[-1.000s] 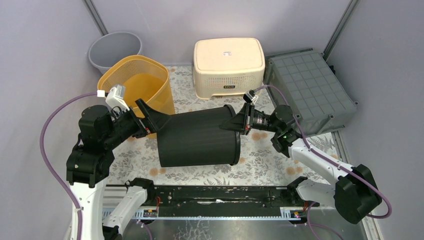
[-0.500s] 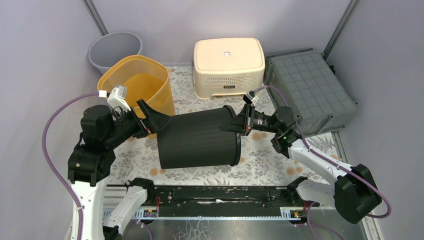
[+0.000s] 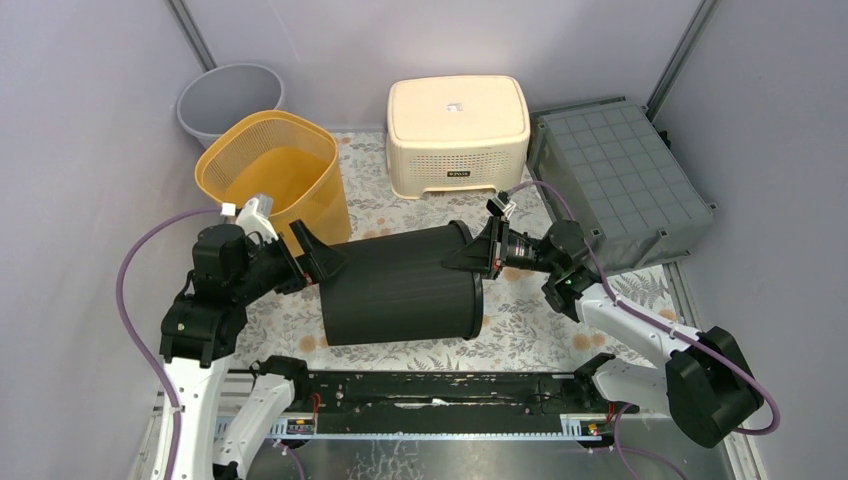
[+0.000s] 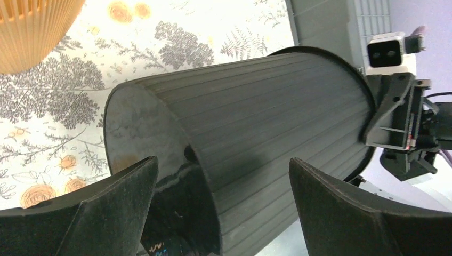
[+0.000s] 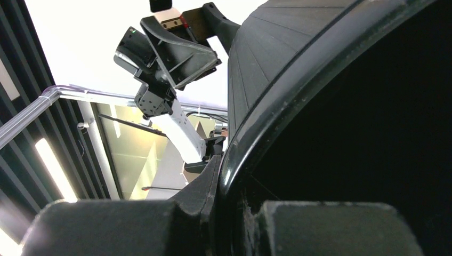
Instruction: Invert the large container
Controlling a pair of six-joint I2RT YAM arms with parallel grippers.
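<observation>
Next, my right gripper will carry the container's rim outward, to its left in the top view, toward clear mat by the cream box and release the container's rim.
The large container (image 3: 400,285), black and ribbed, is held on its side above the floral mat, base to the left and open mouth to the right. My right gripper (image 3: 470,255) is shut on its rim (image 5: 277,106), one finger outside the wall and one inside, at the top of the mouth. My left gripper (image 3: 325,262) stands open at the base end. In the left wrist view the base edge of the container (image 4: 256,106) lies between the spread fingers (image 4: 122,192), and the right gripper (image 4: 392,122) shows at the far rim.
An orange basket (image 3: 275,170) stands just behind my left gripper, with a grey bin (image 3: 225,100) behind it. A cream box (image 3: 458,125) sits at the back centre. A grey crate (image 3: 620,180) lies upside down at the right, close behind my right arm.
My left arm has swung right and toward the near edge, its open gripper dropping along the container's base end. The right gripper keeps its hold on the rim, a little lower.
</observation>
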